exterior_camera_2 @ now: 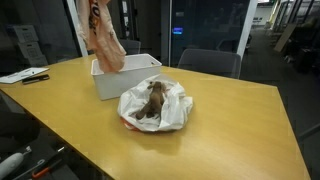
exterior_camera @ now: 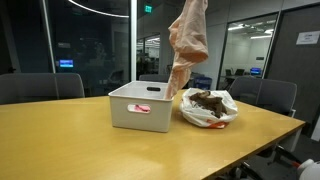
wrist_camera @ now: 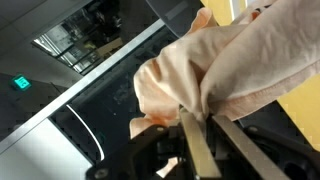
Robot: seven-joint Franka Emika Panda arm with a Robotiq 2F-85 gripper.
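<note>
The bare tabletop [exterior_camera: 203, 140] beside the bag is below my gripper. My gripper needs to move down toward it next, away from the white bin [exterior_camera: 140, 107], and let go of the cloth.
A peach-coloured cloth [exterior_camera: 187, 45] hangs high above the table, its lower end reaching down to the white bin [exterior_camera: 140, 107]. In the other exterior view the cloth [exterior_camera_2: 103, 35] hangs over the bin [exterior_camera_2: 125, 78]. In the wrist view my gripper [wrist_camera: 205, 130] is shut on a fold of the cloth [wrist_camera: 230, 60], which bunches over the fingers. The gripper itself is out of frame in both exterior views. The bin holds something pink-red seen through its handle slot [exterior_camera: 141, 108].
A white plastic bag with a brown stuffed toy animal [exterior_camera: 207, 105] lies on the wooden table [exterior_camera: 70, 140] beside the bin; it also shows in an exterior view [exterior_camera_2: 155, 104]. Office chairs [exterior_camera: 268, 95] stand around the table. Papers [exterior_camera_2: 22, 75] lie at one table end.
</note>
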